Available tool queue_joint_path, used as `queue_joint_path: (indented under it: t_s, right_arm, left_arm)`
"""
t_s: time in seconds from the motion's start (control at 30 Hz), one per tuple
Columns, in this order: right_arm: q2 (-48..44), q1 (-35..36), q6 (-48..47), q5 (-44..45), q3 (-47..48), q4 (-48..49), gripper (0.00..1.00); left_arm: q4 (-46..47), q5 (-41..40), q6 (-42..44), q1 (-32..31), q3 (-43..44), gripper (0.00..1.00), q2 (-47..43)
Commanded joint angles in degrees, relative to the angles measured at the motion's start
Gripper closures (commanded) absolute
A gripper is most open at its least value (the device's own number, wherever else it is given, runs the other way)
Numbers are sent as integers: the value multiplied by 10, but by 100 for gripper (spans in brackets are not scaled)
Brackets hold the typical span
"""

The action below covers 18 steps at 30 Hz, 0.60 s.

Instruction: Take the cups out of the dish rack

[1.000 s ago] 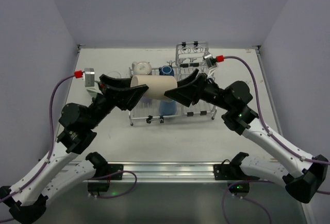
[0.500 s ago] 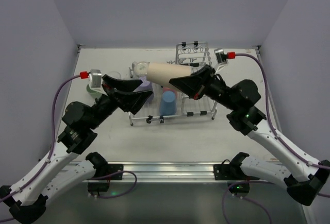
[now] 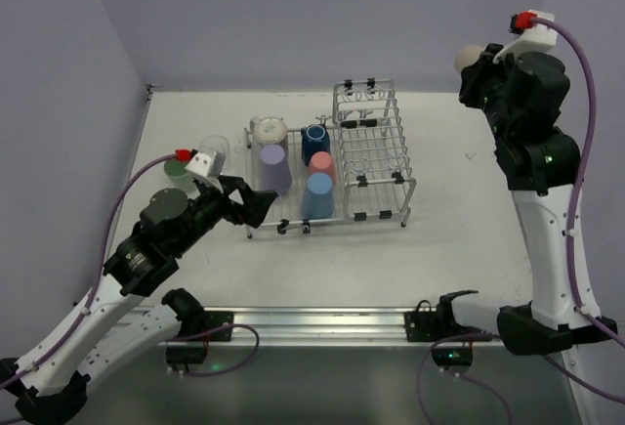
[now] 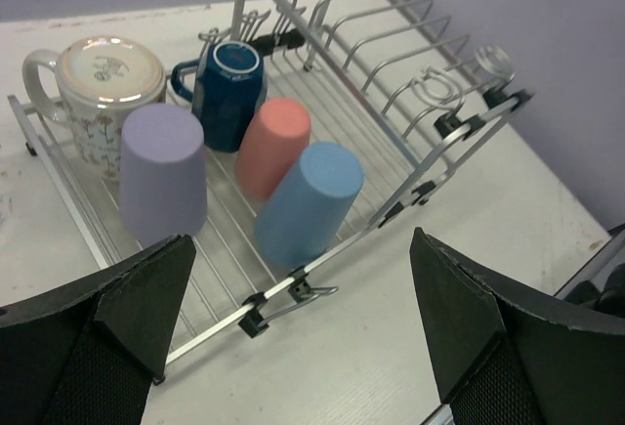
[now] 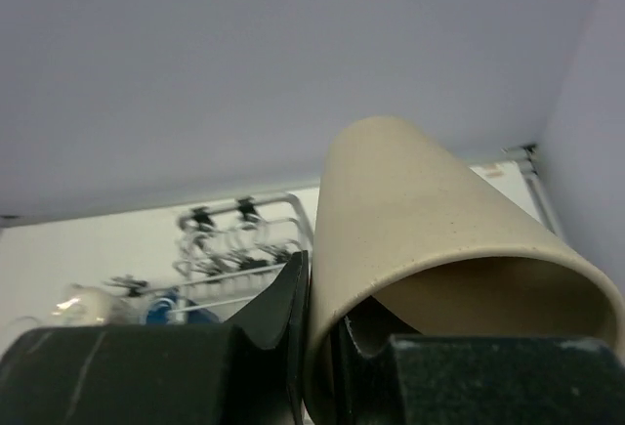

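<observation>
I need to lower my right gripper next, tilting it downward, to stand the tan cup next to the rack's taller half and let go of the cup's rim. The tabletop there is bare.
The silver dish rack (image 3: pixel 405 187) stands mid-table. Its low half holds a lavender cup (image 3: pixel 274 168), a speckled cream mug (image 3: pixel 270 133), a dark blue mug (image 3: pixel 314 140), a pink cup (image 3: pixel 321 164) and a light blue cup (image 3: pixel 317 195). My left gripper (image 3: pixel 256 202) hovers open at the rack's near-left corner, nothing between its fingers (image 4: pixel 137 298). In the left wrist view the light blue cup (image 4: pixel 308 202) and lavender cup (image 4: pixel 161 183) lie just ahead. My right gripper (image 3: pixel 476 73) is raised high at the far right, shut on the wall of a tan cup (image 5: pixel 420 220).
A clear glass (image 3: pixel 214 146) and a green cup (image 3: pixel 176 169) stand on the table left of the rack, behind my left wrist. The rack's taller basket half (image 3: pixel 369 112) holds no cups. Grey walls close in on three sides.
The right arm carried the tan cup from over the rack up and away to the far right. The left gripper let go of it, opened wide and drew back to the rack's near-left corner.
</observation>
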Motion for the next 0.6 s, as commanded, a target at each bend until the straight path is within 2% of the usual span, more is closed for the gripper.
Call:
queue_joint_path:
  t_s: [0.0, 0.1, 0.23, 0.4, 0.57]
  right_arm:
    - [38, -54, -55, 23, -9, -110, 100]
    - [100, -117, -70, -32, 3, -123, 100]
    - [218, -152, -53, -89, 21, -152, 100]
    - [294, -152, -38, -100, 1, -156, 100]
    - [377, -153, -32, -119, 25, -163, 100]
  left_arm:
    - [-19, 4, 37, 0, -16, 0, 10]
    - [10, 24, 43, 0, -37, 0, 13]
    - [5, 36, 59, 1, -39, 0, 14]
    - [1, 62, 65, 1, -47, 0, 4]
    - [-3, 77, 67, 7, -47, 0, 4]
